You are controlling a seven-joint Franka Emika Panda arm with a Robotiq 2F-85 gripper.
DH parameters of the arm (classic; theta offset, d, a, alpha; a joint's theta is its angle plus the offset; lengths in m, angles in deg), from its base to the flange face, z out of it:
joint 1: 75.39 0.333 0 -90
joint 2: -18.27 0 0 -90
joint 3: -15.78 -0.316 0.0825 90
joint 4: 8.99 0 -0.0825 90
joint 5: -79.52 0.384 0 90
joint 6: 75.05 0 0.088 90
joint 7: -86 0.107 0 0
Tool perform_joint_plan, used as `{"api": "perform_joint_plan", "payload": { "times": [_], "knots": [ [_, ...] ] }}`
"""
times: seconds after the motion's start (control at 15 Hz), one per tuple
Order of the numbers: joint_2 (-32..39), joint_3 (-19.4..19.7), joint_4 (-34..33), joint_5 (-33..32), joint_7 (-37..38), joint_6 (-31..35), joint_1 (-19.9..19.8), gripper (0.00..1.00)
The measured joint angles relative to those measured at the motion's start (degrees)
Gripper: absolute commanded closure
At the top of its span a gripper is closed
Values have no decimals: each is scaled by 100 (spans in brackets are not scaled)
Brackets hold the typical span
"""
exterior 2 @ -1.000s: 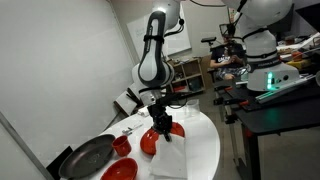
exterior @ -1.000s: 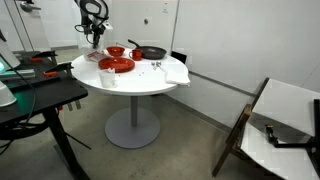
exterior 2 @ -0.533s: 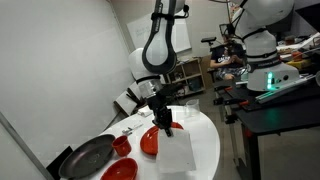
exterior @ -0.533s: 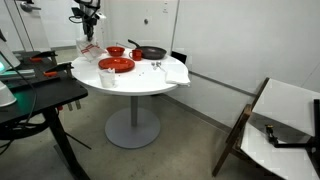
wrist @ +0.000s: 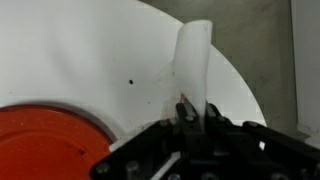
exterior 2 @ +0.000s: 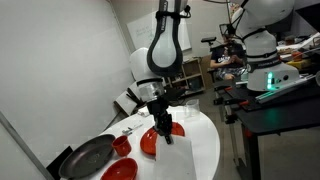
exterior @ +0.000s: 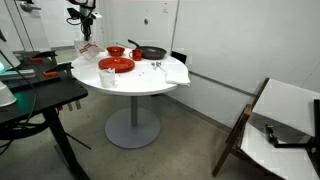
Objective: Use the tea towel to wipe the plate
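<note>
Next, my gripper moves down to the bare white tabletop beside the red plate (wrist: pixel 45 140) and releases the tea towel there, as the towel still hangs above.
My gripper (wrist: pixel 195 118) is shut on a white tea towel (wrist: pixel 194 58), which hangs from the jaws above the round white table (wrist: pixel 90 50). In both exterior views the gripper (exterior: pixel 86 22) (exterior 2: pixel 165 128) is raised over the table's edge with the towel (exterior: pixel 87 46) (exterior 2: pixel 180 152) dangling below it. A red plate (wrist: pixel 45 140) lies on the table just beside the gripper; it shows in both exterior views (exterior: pixel 116 65) (exterior 2: pixel 147 143).
A red bowl (exterior: pixel 116 51), a dark pan (exterior: pixel 152 53) and another white cloth (exterior: pixel 176 72) sit on the table. A second red dish (exterior 2: pixel 120 171) lies near the pan (exterior 2: pixel 88 157). A black desk (exterior: pixel 35 95) stands beside the table.
My gripper has risen and shifted toward the table's edge, lifting the tea towel off the table so it hangs free.
</note>
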Motion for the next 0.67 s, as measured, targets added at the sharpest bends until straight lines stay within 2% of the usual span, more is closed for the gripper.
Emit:
{"api": "perform_joint_plan", "payload": {
  "times": [0.27,0.67],
  "knots": [
    [544,-69,-180,101,-45,683,-93,98],
    [1531,-305,-726,272,-89,988,-413,98]
  ]
}}
